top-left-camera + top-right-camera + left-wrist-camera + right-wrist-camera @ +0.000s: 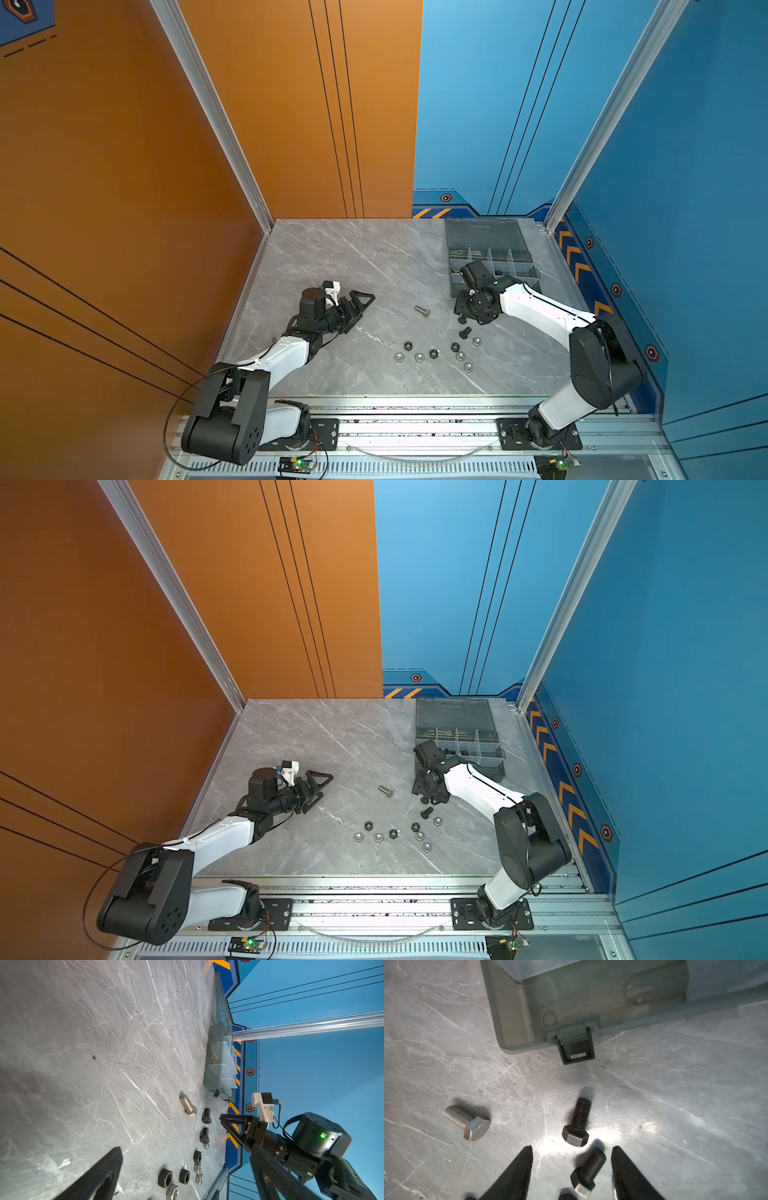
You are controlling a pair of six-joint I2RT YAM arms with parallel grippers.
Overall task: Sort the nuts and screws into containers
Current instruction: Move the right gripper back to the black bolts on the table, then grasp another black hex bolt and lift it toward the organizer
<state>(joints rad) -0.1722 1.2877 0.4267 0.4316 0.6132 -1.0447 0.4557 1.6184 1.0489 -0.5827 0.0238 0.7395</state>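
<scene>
My right gripper moves down onto the hex head of the black screw nearer the latch next, since that head lines up with the gap between its open fingers.
A silver screw (pixel 422 311) (pixel 468 1122) lies alone mid-table. Two black screws (pixel 465 332) (pixel 577 1124) lie just in front of the grey organiser box (pixel 530 272) (pixel 519 1012), whose lid is open and whose compartments are the containers. Several silver and black nuts (pixel 434 353) (pixel 165 1177) are scattered nearer the front edge. My right gripper (pixel 572 1148) (pixel 464 318) hangs open over the black screws; one screw (pixel 588 1169) lies on the table below its fingers, touching neither. My left gripper (pixel 186 1150) (pixel 363 307) rests open and empty at mid-left.
The box's black latch (pixel 576 1049) sticks out toward the screws. Brass-coloured pieces (pixel 213 1056) sit in one compartment. The right arm (pixel 540 309) crosses the box's near corner. Aluminium rails (pixel 415 415) run along the table's front edge.
</scene>
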